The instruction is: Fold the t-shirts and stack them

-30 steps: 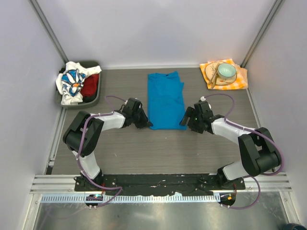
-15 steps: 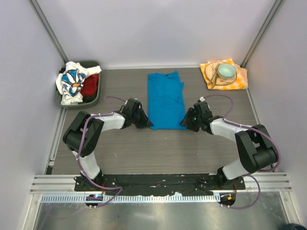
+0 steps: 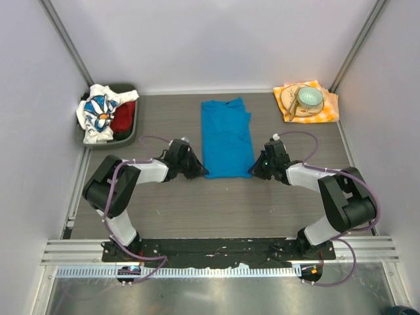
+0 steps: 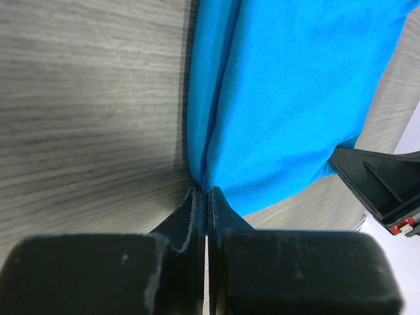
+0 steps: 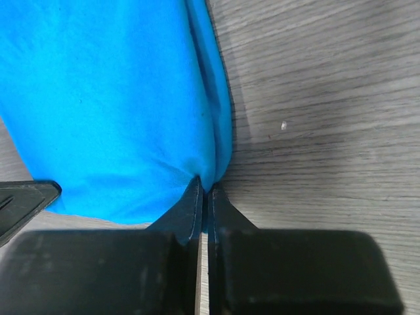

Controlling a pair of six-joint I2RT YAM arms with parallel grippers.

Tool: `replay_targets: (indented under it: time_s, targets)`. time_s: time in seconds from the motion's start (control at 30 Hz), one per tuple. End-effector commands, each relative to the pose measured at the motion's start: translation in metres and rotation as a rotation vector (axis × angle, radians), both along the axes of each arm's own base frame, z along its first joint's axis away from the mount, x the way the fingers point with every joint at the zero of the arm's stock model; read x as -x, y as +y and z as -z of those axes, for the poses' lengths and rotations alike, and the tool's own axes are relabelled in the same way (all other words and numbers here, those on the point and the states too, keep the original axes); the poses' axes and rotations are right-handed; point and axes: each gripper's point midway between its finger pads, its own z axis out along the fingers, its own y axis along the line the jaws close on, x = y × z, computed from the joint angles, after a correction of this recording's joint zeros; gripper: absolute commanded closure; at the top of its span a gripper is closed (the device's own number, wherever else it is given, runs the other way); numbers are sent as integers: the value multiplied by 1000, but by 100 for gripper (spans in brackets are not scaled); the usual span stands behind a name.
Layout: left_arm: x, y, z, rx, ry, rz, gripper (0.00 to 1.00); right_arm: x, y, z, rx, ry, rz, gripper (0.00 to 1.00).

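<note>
The right gripper lifts the t-shirt's pinched corner next, carries it outward and down onto the t-shirt's far end (image 3: 237, 108) and releases it, as the t-shirt lies full length.
A bright blue t-shirt (image 3: 226, 136), folded into a long strip, lies flat in the middle of the table. My left gripper (image 3: 201, 172) is shut on its near left corner; the left wrist view shows blue cloth (image 4: 282, 98) pinched at that gripper's (image 4: 202, 193) tips. My right gripper (image 3: 252, 170) is shut on the near right corner, and the right wrist view shows the shirt's edge (image 5: 131, 105) caught at its (image 5: 205, 188) tips. A white daisy-print t-shirt (image 3: 96, 113) and a red t-shirt (image 3: 123, 116) lie crumpled in the bin at back left.
A dark bin (image 3: 128, 138) sits in the back left corner. At back right a checked orange-and-white napkin (image 3: 328, 108) carries a plate with a pale green bowl (image 3: 309, 98). White walls close in on three sides.
The right gripper moved in a little toward the blue shirt's near right corner and shut on it. The left gripper stayed shut on the near left corner.
</note>
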Motion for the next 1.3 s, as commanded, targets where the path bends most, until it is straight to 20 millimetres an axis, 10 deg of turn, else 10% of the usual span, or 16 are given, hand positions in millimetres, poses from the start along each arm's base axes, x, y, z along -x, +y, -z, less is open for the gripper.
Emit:
replay_targets:
  time_s: [0.0, 0.67, 0.97, 1.27]
  targets:
    - [41, 26, 28, -93, 105, 0, 100, 33, -18, 23, 86, 94, -5, 99]
    - [128, 33, -29, -78, -1, 12, 100, 102, 16, -57, 167, -107, -142, 99]
    - [92, 44, -125, -139, -228, -42, 100, 66, 32, -122, 202, -254, -131, 99]
    - [49, 27, -161, -173, -299, -51, 100, 10, 56, -169, 266, -347, -115, 99]
